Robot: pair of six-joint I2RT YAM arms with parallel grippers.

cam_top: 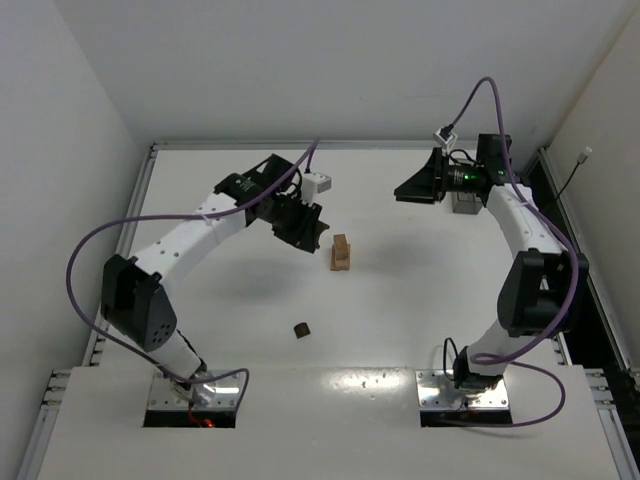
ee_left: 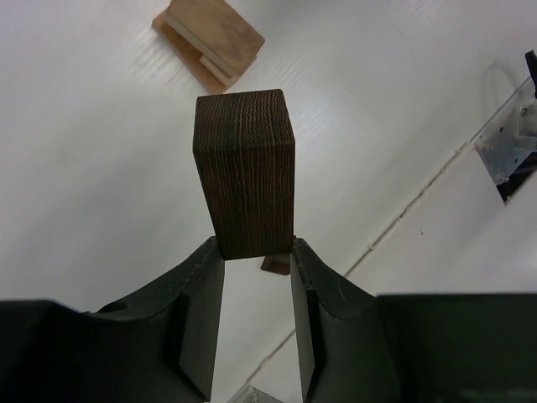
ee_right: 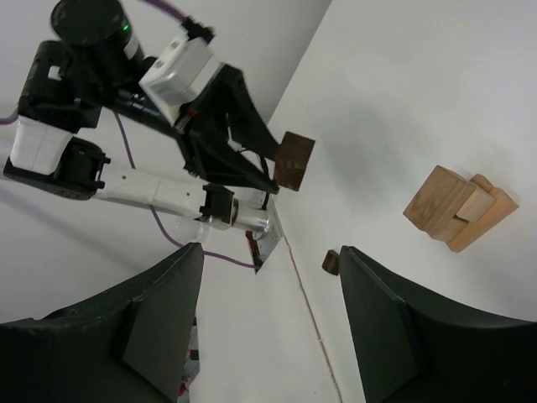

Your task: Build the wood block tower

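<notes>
The bar (ee_left: 245, 172) turns and shifts away from the tan blocks with my left gripper next, then goes down onto the empty table beside the tower (cam_top: 341, 253).
The tower (cam_top: 341, 253) is a small stack of light tan blocks at the table's middle; it also shows in the left wrist view (ee_left: 210, 42) and the right wrist view (ee_right: 457, 206). My left gripper (cam_top: 306, 230) hangs just left of it, shut on a dark brown bar (ee_left: 245, 172) pinched at its near end between the fingertips (ee_left: 302, 260). The bar also shows in the right wrist view (ee_right: 294, 161). A small dark brown block (cam_top: 302, 329) lies alone nearer the arm bases. My right gripper (cam_top: 410, 190) is open and empty, raised at the far right.
A small grey box (cam_top: 463, 203) stands at the far right beside the right arm's wrist. The table's raised rim (cam_top: 150, 160) runs along the left and far sides. The left arm's purple cable (cam_top: 90, 250) loops out to the left.
</notes>
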